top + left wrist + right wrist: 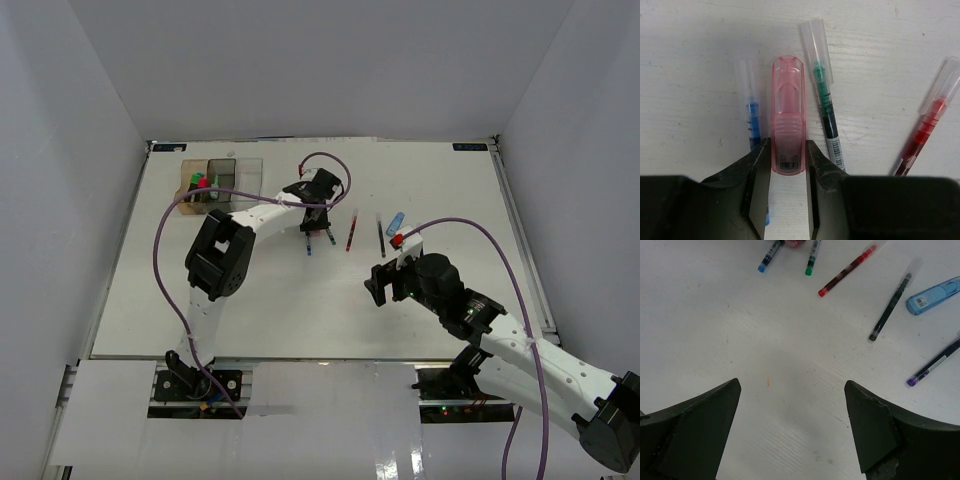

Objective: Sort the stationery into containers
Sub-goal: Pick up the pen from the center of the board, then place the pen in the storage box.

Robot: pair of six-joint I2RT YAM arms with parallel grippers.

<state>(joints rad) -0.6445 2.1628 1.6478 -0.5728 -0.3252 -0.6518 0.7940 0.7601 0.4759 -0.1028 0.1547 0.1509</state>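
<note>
The pink piece goes up with my left gripper next, over the dark grey bin for release, as that bin stands to the gripper's left in the top view.
My left gripper is shut on the near end of a translucent pink piece that lies on the white table between a blue pen and a green pen. A red pen lies to the right. In the top view this gripper is at the table's middle back. My right gripper is open and empty above bare table. Ahead of it lie the red pen, a black pen, a pastel blue piece and a purple pen. The bins stand at the back left.
The amber bin holds highlighters with green and pink caps. The dark grey and clear bins stand beside it. The left arm's cable loops over the table's left half. White walls enclose the table.
</note>
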